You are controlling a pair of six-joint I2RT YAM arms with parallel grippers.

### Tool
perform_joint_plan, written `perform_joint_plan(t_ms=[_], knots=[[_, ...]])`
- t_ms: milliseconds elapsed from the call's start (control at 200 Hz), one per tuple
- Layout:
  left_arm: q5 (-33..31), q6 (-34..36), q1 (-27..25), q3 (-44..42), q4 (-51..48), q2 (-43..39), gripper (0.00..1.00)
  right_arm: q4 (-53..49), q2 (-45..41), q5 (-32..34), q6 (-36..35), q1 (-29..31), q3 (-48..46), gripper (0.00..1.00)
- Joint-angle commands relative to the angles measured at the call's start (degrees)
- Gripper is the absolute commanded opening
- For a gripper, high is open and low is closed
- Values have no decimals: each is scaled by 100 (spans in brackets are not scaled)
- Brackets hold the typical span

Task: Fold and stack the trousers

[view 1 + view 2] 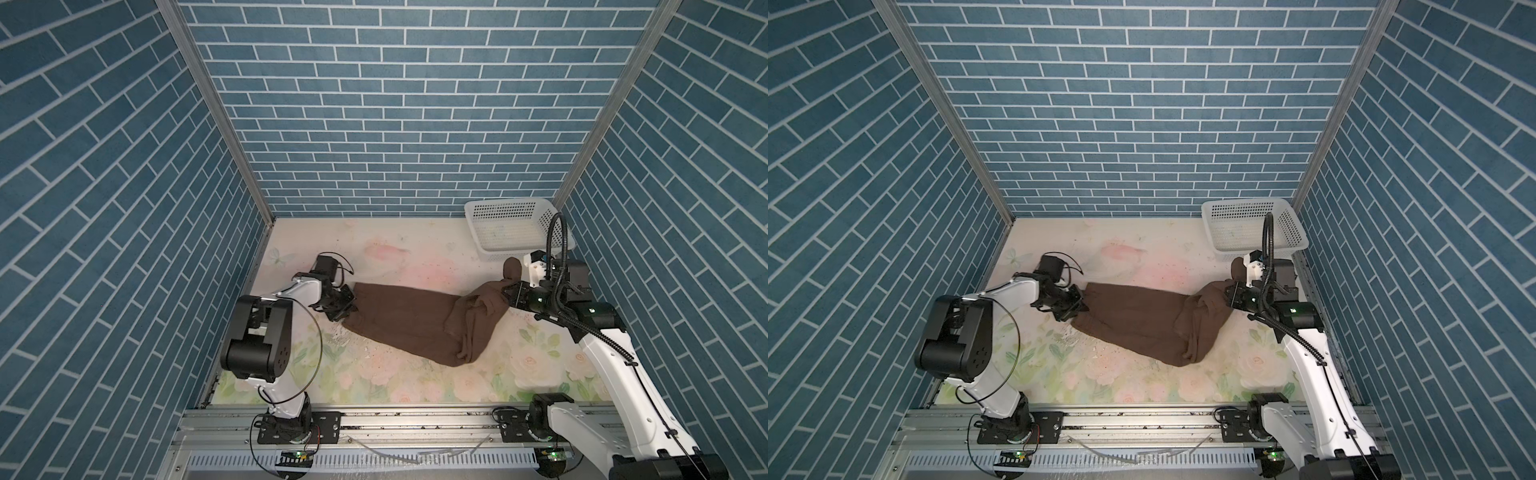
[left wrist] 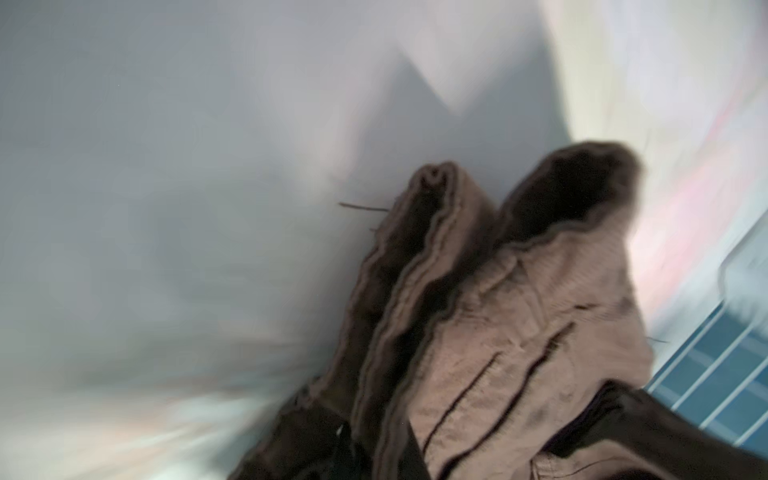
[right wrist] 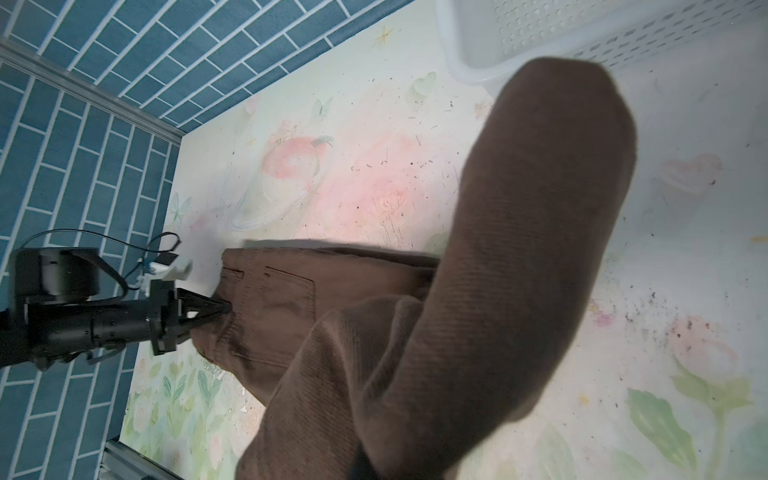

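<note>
I will next drag the waistband away from the basket with my left gripper, onto the bare tabletop toward the nearby side wall, to release it, because the legs are bunched.
The brown trousers [image 1: 407,320] [image 1: 1133,316] lie stretched across the middle of the table. The waistband is at the left and the legs are bunched at the right. My left gripper [image 1: 351,305] [image 1: 1081,305] is at the waistband's edge. In the right wrist view the left gripper [image 3: 226,311] has its fingers pinched together on the waistband. The blurred left wrist view shows folds of the trousers [image 2: 519,332] filling the space between the jaws. My right gripper [image 1: 509,293] [image 1: 1227,293] is shut on the leg ends. They are lifted, with a fabric hump [image 3: 540,249] draped over its fingers, which are hidden.
A white perforated basket [image 1: 515,226] [image 1: 1250,224] [image 3: 540,33] stands at the back right corner, just behind the right gripper. Blue brick walls close in the table on three sides. The aluminium rail [image 1: 415,419] with both arm bases runs along the front.
</note>
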Motion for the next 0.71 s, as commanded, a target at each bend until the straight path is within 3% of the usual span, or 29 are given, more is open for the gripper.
perform_joint_plan(t_ms=[0, 50, 140, 285, 340, 435, 700], knots=[[-547, 522, 1119, -82, -1069, -787, 0, 388, -72, -472, 212, -13, -361, 0], [-558, 645, 1548, -122, -1144, -1032, 0, 547, -17, -784, 313, -20, -523, 2], [-529, 748, 1915, -139, -1199, -1161, 0, 441, 189, -782, 555, -14, -778, 23], [-430, 737, 1980, -265, -1095, -913, 0, -217, -96, 933, 926, -123, -1137, 40], [-376, 716, 2012, -332, -998, -837, 0, -453, -196, 1291, 963, -302, -1126, 46], [-338, 713, 2007, -342, -928, -742, 0, -717, -161, 1582, 773, -406, -849, 53], [-482, 920, 2010, -54, -1329, -931, 0, -549, 1059, 957, 375, 217, -308, 54]])
